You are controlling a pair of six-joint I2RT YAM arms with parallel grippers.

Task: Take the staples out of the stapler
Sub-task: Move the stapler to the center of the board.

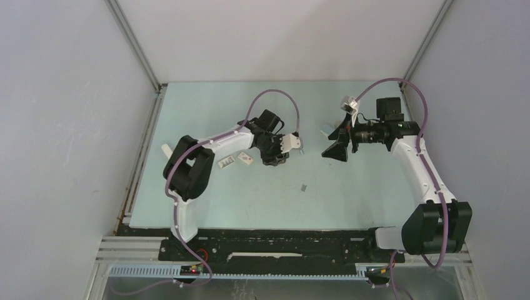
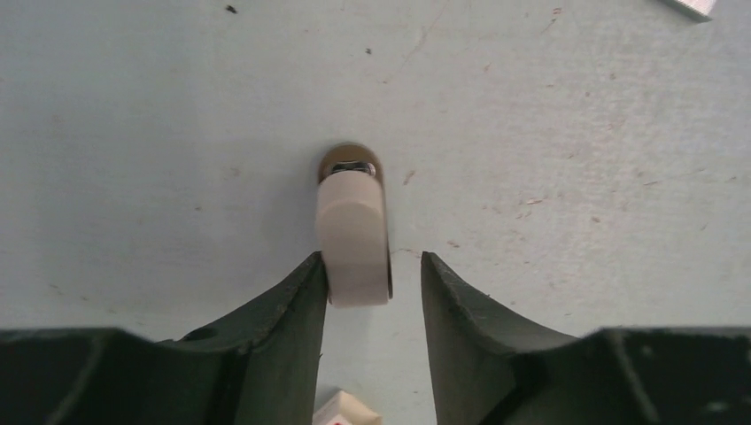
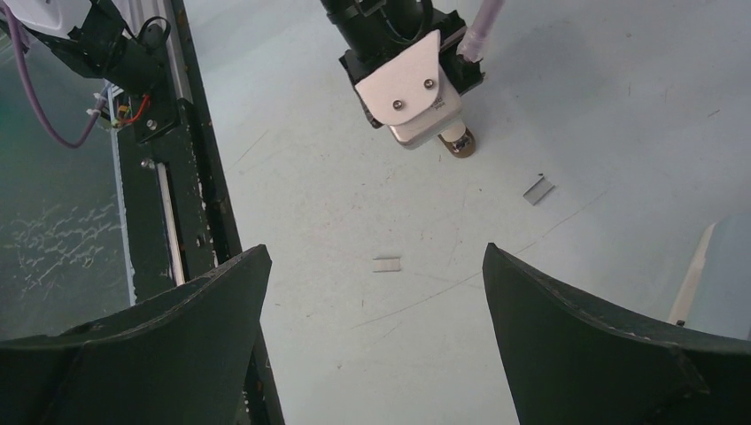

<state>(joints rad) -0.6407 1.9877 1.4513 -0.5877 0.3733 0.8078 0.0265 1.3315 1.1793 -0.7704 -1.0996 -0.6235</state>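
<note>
The beige-and-brown item comes next for my right gripper, which goes left in the top view and down around it.
A short grey staple strip lies on the table; in the right wrist view it lies ahead of the fingers, and a second strip lies further off. The light-blue stapler lies just behind my right gripper and shows cut off at the edge of the right wrist view. My right gripper is open and empty above the table. My left gripper is open around a stubby beige-and-brown item, which touches its left finger only.
Two small white boxes lie by the left arm; one with a red mark shows under the left fingers. A grey strip shows at the top right of the left wrist view. The black base rail runs along the near edge.
</note>
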